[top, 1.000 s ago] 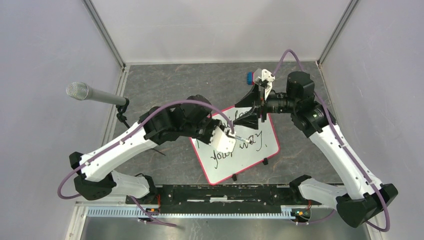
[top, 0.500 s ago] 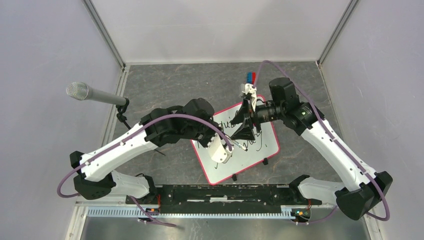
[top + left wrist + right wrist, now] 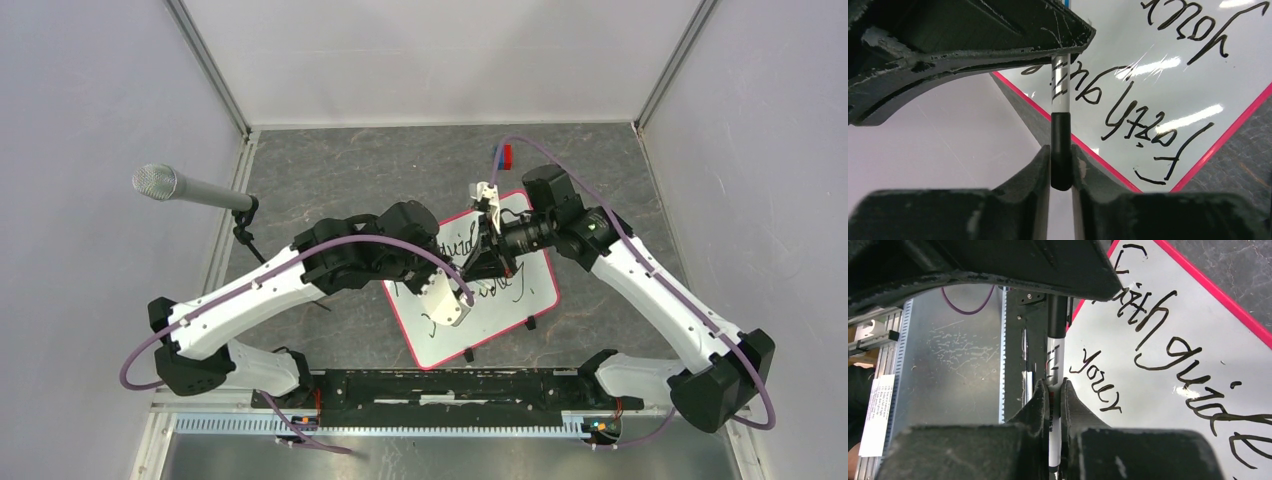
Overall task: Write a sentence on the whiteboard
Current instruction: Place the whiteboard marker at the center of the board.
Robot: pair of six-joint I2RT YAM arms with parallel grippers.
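Observation:
Bare grey table lies below my right gripper and to its right in the top view, so next I carry the marker (image 3: 1060, 95) that way and lower it, then release it.
The whiteboard (image 3: 505, 312) lies tilted on the grey table, white with a red rim. The sentence (image 3: 1128, 107) is on it in black, with "Faith guide" and "your" (image 3: 1100, 385) readable. A marker (image 3: 1060, 95) spans between both grippers above the board. My left gripper (image 3: 1061, 155) has its fingers tight on either side of the marker's black end. My right gripper (image 3: 1054, 387) is shut on the white barrel (image 3: 1053, 357). In the top view the left gripper (image 3: 466, 287) and the right gripper (image 3: 484, 265) meet over the board's middle and hide part of the writing.
A microphone (image 3: 165, 183) on a stand reaches in from the left wall. A small red and blue thing (image 3: 503, 154) sits behind the board. Black clips (image 3: 529, 322) stick out of the board's near edge. The black base rail (image 3: 450, 385) runs along the front.
My right gripper came down and to the left from the back of the board, reached the marker and shut on its barrel. The left gripper dropped slightly towards the near side with the marker.

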